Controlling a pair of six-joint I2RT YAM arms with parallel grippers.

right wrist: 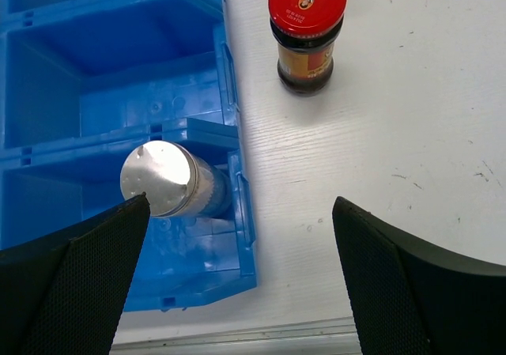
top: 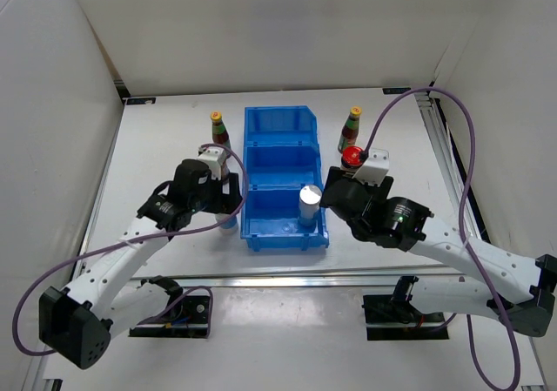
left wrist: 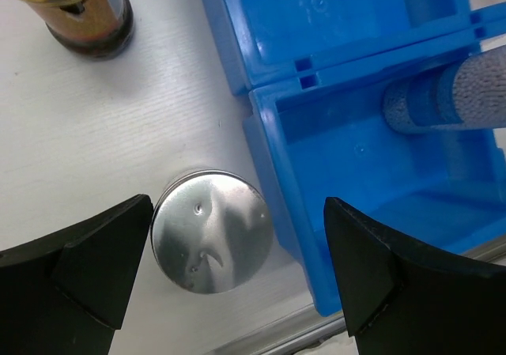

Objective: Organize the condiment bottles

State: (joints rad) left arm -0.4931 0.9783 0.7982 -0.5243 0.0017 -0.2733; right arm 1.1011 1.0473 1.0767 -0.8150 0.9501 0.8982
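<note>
The bottle's silver top point(left wrist: 212, 232) is below my left gripper and off-center to the left in the wrist view, so the gripper needs to lower its open fingers that way and close.
A silver-topped bottle point(top: 310, 201) stands in the near compartment of the blue bin point(top: 283, 138); it also shows in the right wrist view point(right wrist: 162, 179). A second silver-topped bottle point(left wrist: 212, 230) stands on the table left of the bin, between the open fingers of my left gripper point(left wrist: 237, 280), nearer the left finger. My right gripper point(right wrist: 241, 280) is open and empty over the bin's near right edge. A red-lidded bottle point(right wrist: 307, 31) stands right of the bin. Two slim yellow-capped bottles point(top: 218, 128) point(top: 351, 125) stand at the back, one on each side. A dark bottle point(left wrist: 83, 15) stands by the left gripper, its top cut off.
The bin's middle and far compartments point(right wrist: 95, 62) hold nothing. The table's near metal rail point(right wrist: 237, 335) runs just below both grippers. White walls enclose the table on the left, back and right.
</note>
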